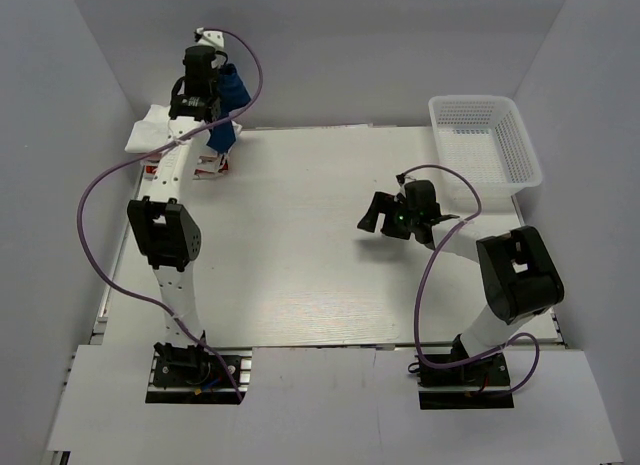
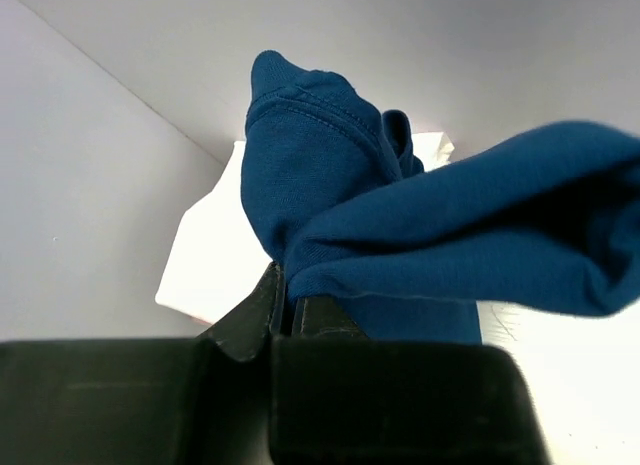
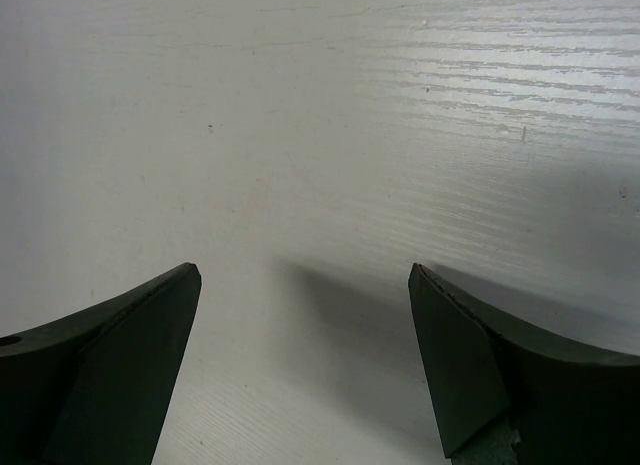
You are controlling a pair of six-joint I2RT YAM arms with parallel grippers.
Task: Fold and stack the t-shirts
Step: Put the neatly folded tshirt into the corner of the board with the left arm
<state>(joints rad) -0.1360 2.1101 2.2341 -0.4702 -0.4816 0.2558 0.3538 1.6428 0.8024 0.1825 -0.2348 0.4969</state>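
Note:
My left gripper should move down and to the left in the top view, over the stack's white edge (image 1: 147, 132), and let go of the navy blue t-shirt (image 1: 230, 97), because that edge is uncovered.
My left gripper (image 1: 217, 100) is at the far left corner, shut on the navy blue t-shirt (image 1: 230, 97), which hangs bunched from it above the stack. In the left wrist view the navy blue t-shirt (image 2: 400, 225) fills the middle, pinched between my fingers (image 2: 285, 300). Under it lies a stack of folded white t-shirts (image 1: 150, 133) with a red-printed one (image 1: 212, 165) at the bottom; a white one shows in the left wrist view (image 2: 215, 255). My right gripper (image 1: 378, 213) is open and empty over the bare table (image 3: 320, 135).
A white plastic mesh basket (image 1: 484, 140) stands at the far right of the table. Grey walls close in the left, back and right sides. Purple cables loop from both arms.

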